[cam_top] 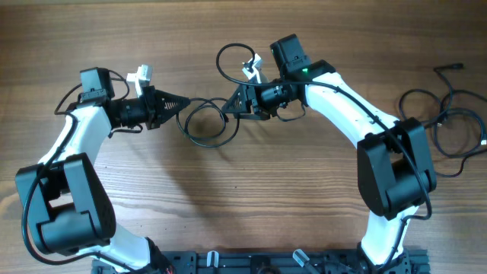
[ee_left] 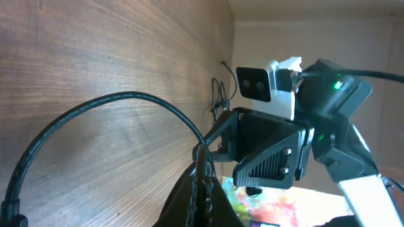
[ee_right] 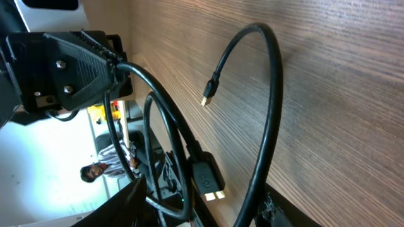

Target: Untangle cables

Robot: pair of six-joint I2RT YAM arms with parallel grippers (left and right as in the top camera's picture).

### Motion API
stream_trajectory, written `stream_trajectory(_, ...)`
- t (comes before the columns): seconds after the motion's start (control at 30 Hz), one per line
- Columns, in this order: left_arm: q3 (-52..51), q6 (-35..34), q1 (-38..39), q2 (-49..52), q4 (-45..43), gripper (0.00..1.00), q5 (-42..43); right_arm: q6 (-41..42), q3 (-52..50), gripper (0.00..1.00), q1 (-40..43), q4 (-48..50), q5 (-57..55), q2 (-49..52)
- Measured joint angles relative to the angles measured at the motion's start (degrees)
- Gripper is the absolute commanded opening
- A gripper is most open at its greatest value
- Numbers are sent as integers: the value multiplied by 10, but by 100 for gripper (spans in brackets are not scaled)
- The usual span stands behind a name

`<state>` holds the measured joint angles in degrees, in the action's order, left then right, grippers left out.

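Observation:
The right gripper slides along toward the left gripper next and closes on the cable bundle (cam_top: 224, 107) (ee_right: 182, 169), because the looped pieces of cable already run between its parted fingers.
One black cable (cam_top: 204, 131) loops in the air between my two grippers, and a second loop (cam_top: 234, 61) curls above the right one. My left gripper (cam_top: 179, 103) points right and is shut on the cable (ee_left: 203, 180); a big arc of it (ee_left: 95, 104) swings left. My right gripper (cam_top: 227, 106) faces it a short way off. Its fingers (ee_right: 202, 211) stand apart, with cable strands and a USB plug (ee_right: 206, 180) between them. A thick strand (ee_right: 273, 94) arcs up from the right finger to a small plug end (ee_right: 206, 99).
More loose black cables (cam_top: 449, 114) lie in loops at the table's far right. The left gripper shows from the side in the right wrist view (ee_right: 69, 63), and the right gripper shows in the left wrist view (ee_left: 268, 154). The table's edge (ee_left: 232, 75) lies beyond.

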<state>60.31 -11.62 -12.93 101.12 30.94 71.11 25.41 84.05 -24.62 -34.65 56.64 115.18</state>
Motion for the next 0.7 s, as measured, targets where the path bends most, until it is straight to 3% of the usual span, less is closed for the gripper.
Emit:
stream_trajectory(0.23,0,-45,0,0,-1,4,23,2,0,54,-40,-9,-2,0)
stream_trajectory(0.37,0,-49,2,0,-1,4,39,13,0,41,-64,42,-2,0)
stream_trajectory(0.43,0,-50,4,0,-1,4,40,19,0,40,-64,51,-11,0)
stream_trajectory(0.53,0,-50,6,0,-1,7,40,39,0,12,-63,40,-43,0)
stream_trajectory(0.57,0,-50,6,0,-1,10,40,41,0,11,-63,40,-50,0)
stream_trajectory(0.67,0,-54,6,0,-1,47,34,45,0,5,-63,40,-61,0)
stream_trajectory(0.7,0,-52,7,0,-2,82,31,47,0,4,-63,40,-66,0)
